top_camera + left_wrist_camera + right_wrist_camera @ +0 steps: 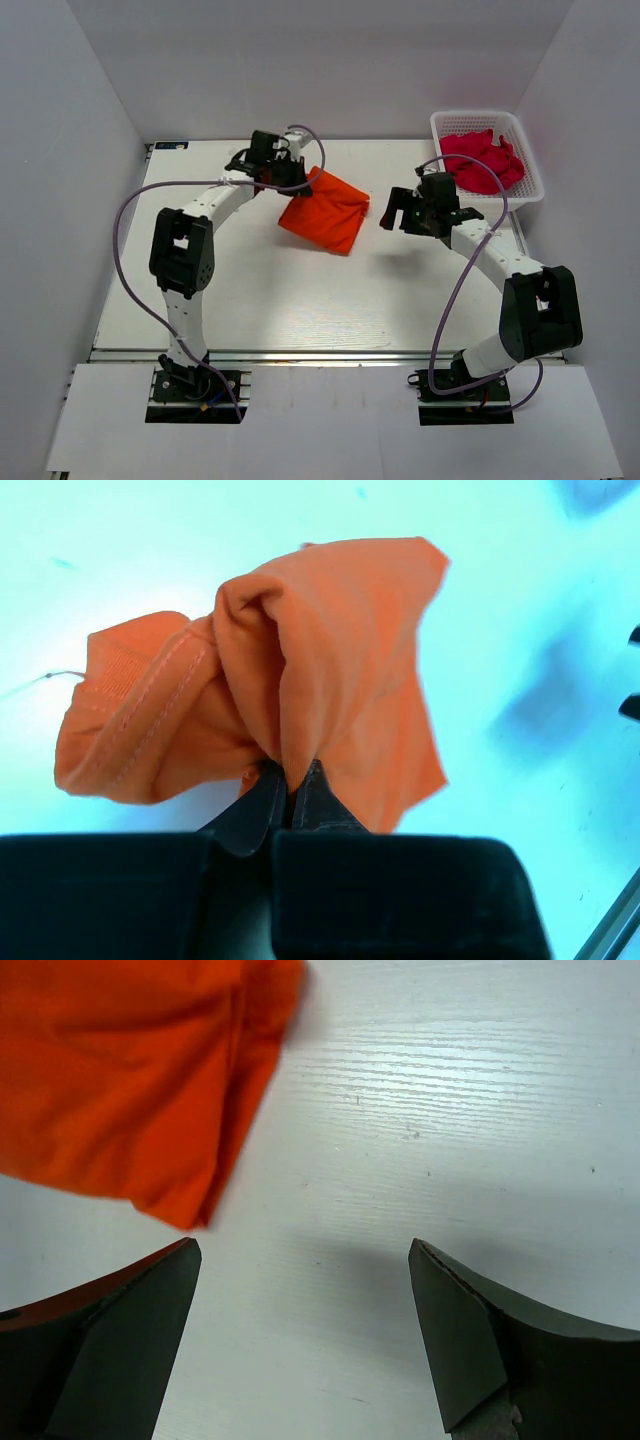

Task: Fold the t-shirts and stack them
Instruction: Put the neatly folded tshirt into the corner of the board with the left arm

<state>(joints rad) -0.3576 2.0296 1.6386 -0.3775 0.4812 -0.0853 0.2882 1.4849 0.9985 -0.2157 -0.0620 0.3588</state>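
I should next move my left gripper to the left in the top view, over the table's far corner, and let go of the orange t-shirt (326, 212) there, because that spot is bare.
An orange t-shirt (326, 212) lies bunched and partly folded at the table's middle back. My left gripper (296, 178) is shut on its upper left corner; in the left wrist view the fingers (292, 780) pinch a fold of the orange cloth (300, 670), which hangs lifted. My right gripper (400, 212) is open and empty, hovering just right of the shirt. In the right wrist view its wide-apart gripper (305, 1250) stands over bare table, with the shirt's edge (130, 1080) at the upper left. Pink-red t-shirts (482, 160) lie crumpled in the basket.
A white plastic basket (525, 165) stands at the back right corner of the table. White walls enclose the table on the left, back and right. Purple cables loop from both arms.
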